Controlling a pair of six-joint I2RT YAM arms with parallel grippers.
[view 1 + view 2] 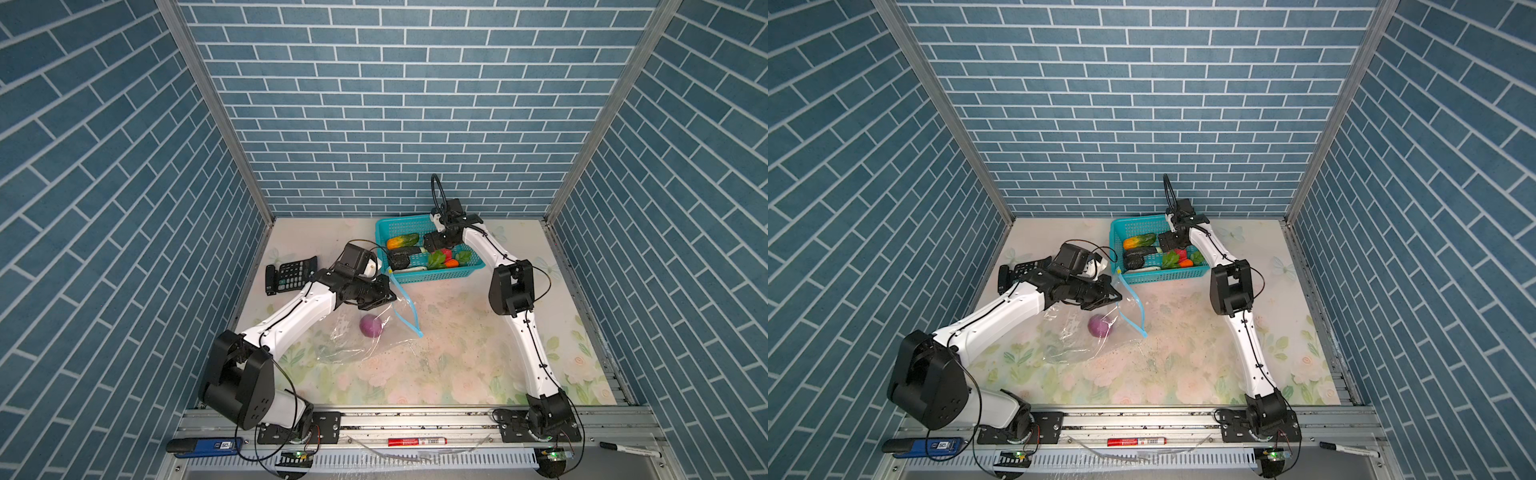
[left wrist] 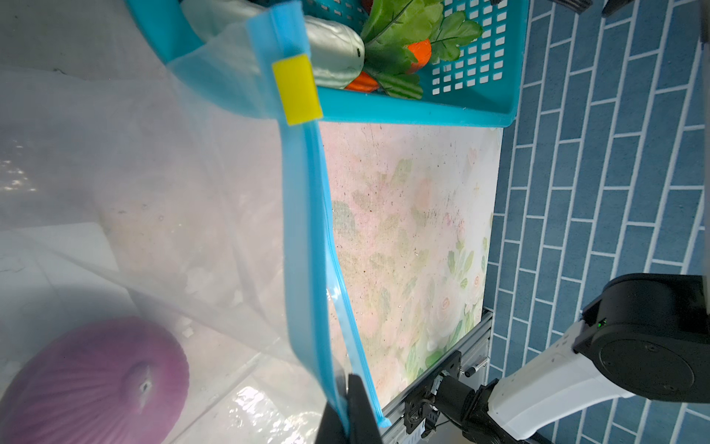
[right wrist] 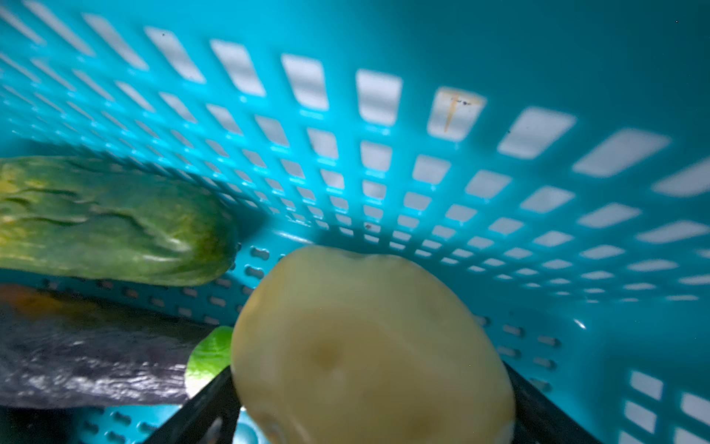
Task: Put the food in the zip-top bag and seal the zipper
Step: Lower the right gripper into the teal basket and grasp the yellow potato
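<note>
The right gripper stays low in the basket next and shuts its open fingers onto the potato's sides, as the yellow potato (image 3: 369, 346) already sits between them.
The clear zip-top bag (image 1: 357, 345) lies on the floral mat with a purple onion (image 1: 370, 325) (image 2: 96, 380) inside it. My left gripper (image 1: 390, 293) (image 2: 347, 415) is shut on one side of the light-blue zipper (image 2: 307, 230) and holds it up, so the bag's mouth gapes. The yellow slider (image 2: 296, 89) sits at the zipper's far end, by the basket. My right gripper (image 1: 434, 249) (image 3: 372, 384) is down in the teal basket (image 1: 440, 275), open, with a yellow potato (image 3: 369, 346) between its fingers. A cucumber-like piece (image 3: 107, 223), an eggplant (image 3: 88, 353), a red piece (image 1: 445, 253) and a leafy carrot (image 2: 418, 54) lie in the basket.
A black desk telephone (image 1: 295, 272) lies at the mat's left edge behind the left arm. On the front rail are a blue tool (image 1: 203, 446), a red marker (image 1: 417, 441) and a black marker (image 1: 629, 449). Brick-patterned walls enclose three sides.
</note>
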